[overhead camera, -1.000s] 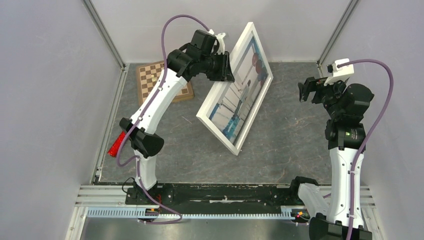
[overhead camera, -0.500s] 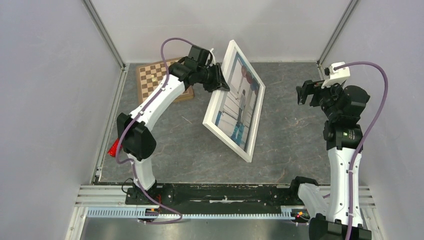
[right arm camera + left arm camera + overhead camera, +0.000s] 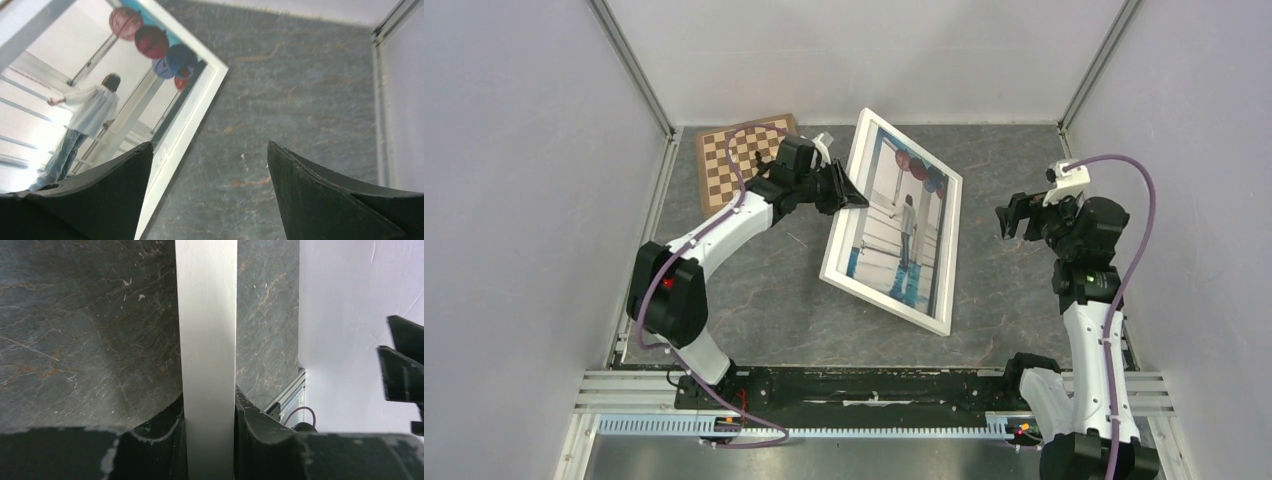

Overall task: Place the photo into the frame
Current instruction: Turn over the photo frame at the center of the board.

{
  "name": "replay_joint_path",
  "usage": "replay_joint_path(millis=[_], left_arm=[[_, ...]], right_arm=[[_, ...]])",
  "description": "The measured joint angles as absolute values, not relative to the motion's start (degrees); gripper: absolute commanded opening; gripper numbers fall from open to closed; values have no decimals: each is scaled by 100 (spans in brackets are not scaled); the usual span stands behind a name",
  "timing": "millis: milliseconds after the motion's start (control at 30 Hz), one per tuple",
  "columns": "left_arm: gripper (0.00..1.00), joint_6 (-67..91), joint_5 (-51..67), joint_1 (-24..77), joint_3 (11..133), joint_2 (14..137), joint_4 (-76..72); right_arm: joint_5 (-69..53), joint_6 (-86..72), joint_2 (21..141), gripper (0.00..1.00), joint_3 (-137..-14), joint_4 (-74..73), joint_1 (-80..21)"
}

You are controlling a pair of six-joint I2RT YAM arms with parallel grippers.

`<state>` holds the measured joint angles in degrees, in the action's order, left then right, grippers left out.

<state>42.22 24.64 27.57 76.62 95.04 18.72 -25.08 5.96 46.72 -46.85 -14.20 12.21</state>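
Note:
The frame's raised long bar (image 3: 207, 340) still stands tilted up, so my left gripper will next move it down and back to the tabletop and release it.
The white frame (image 3: 883, 300) shows the photo (image 3: 902, 225) in its face: a person among white columns, red and blue balloons on top. It stands tilted on the table, right long side down, left side raised. My left gripper (image 3: 849, 192) is shut on the raised left bar. In the left wrist view that pale bar (image 3: 206, 330) runs straight up between the two dark fingers of the left gripper (image 3: 209, 405). My right gripper (image 3: 1012, 215) hangs open to the right of the frame, apart from it. In the right wrist view the right gripper (image 3: 210, 150) stands over bare table beside the frame's corner (image 3: 210, 70) and the photo (image 3: 75, 105).
A checkered chessboard (image 3: 724, 160) lies at the back left, behind the left arm. Grey walls and metal rails (image 3: 639, 250) close in the dark stone-patterned table (image 3: 1014, 290) on three sides. The arms' bases sit on the black bar (image 3: 874, 385) at the near edge.
The left arm has swung down and toward the near side with the frame, which now leans much flatter. The right gripper has moved left and lower, still open.

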Motion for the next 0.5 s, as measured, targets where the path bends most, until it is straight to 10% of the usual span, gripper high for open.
replay_joint_path(millis=[500], left_arm=[[19, 5245, 3197, 2735, 5177, 10254, -1953]], right_arm=[[-3133, 777, 5076, 87, -2600, 242, 1214]])
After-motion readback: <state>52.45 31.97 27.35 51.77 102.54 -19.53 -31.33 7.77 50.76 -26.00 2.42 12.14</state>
